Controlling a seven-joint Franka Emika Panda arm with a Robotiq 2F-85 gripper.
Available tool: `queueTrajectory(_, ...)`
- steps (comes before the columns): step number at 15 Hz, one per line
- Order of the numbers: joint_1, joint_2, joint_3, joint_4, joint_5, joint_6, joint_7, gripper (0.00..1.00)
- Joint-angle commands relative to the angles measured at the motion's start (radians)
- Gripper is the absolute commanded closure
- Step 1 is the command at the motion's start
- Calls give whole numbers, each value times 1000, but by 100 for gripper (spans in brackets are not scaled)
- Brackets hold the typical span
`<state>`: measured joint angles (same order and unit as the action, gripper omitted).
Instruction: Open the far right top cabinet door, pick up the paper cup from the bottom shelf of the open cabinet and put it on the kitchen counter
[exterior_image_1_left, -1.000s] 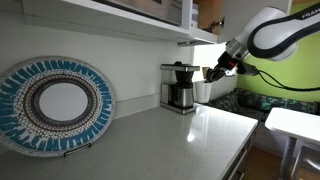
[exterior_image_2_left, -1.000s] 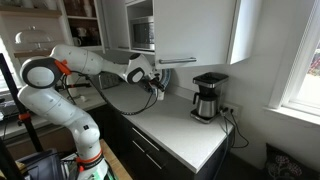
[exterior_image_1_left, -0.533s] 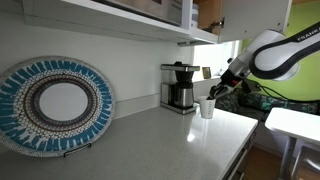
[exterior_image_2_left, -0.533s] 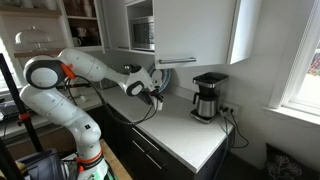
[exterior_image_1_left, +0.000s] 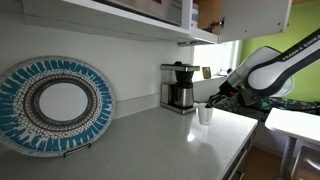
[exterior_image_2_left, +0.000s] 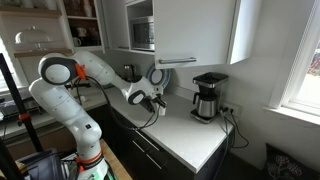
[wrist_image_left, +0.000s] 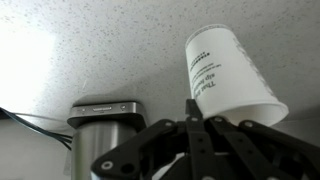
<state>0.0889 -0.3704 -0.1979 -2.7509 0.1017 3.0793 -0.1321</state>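
Note:
My gripper should move down next until the bottom of the upright cup rests on the kitchen counter just below it, and then let go of the cup's rim.
The paper cup is white and upright, at or just above the kitchen counter in front of the coffee maker. My gripper's fingers pinch the cup's rim. In the wrist view, which stands upside down, the cup has its rim at my nearly closed fingertips and its base towards the counter. In an exterior view the gripper is low over the counter. The white cabinet door hangs above. The brown inside of the cabinet shows at the top.
A coffee maker with a silver carafe stands at the wall behind the cup; it also shows in the other exterior view. A large blue patterned plate leans on the wall. A small white table is beyond the counter's end.
My gripper has come straight down with the cup, from mid-air to counter level.

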Motion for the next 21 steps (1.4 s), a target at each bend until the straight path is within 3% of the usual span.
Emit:
queueTrajectory(1,11,105,1,0,35,92,42,99)
queueTrajectory(3,28,151,-8,0,43,110,54,99)
queueTrajectory(4,93,149,-56,-1,65,92,29,99)
queueTrajectory(5,105,159,-57,-1,80,83,45,99)
queueTrajectory(6,42,135,-21,0,36,74,38,97)
queueTrajectory(9,80,151,-39,3,57,76,40,97)
queueTrajectory(13,76,162,-36,3,52,92,39,99)
queueTrajectory(14,73,170,-31,4,55,112,46,72)
queueTrajectory(16,97,150,-44,4,71,113,43,64)
queueTrajectory(18,112,113,-56,7,72,125,30,49)
queueTrajectory(21,78,41,-40,-7,42,102,19,27)
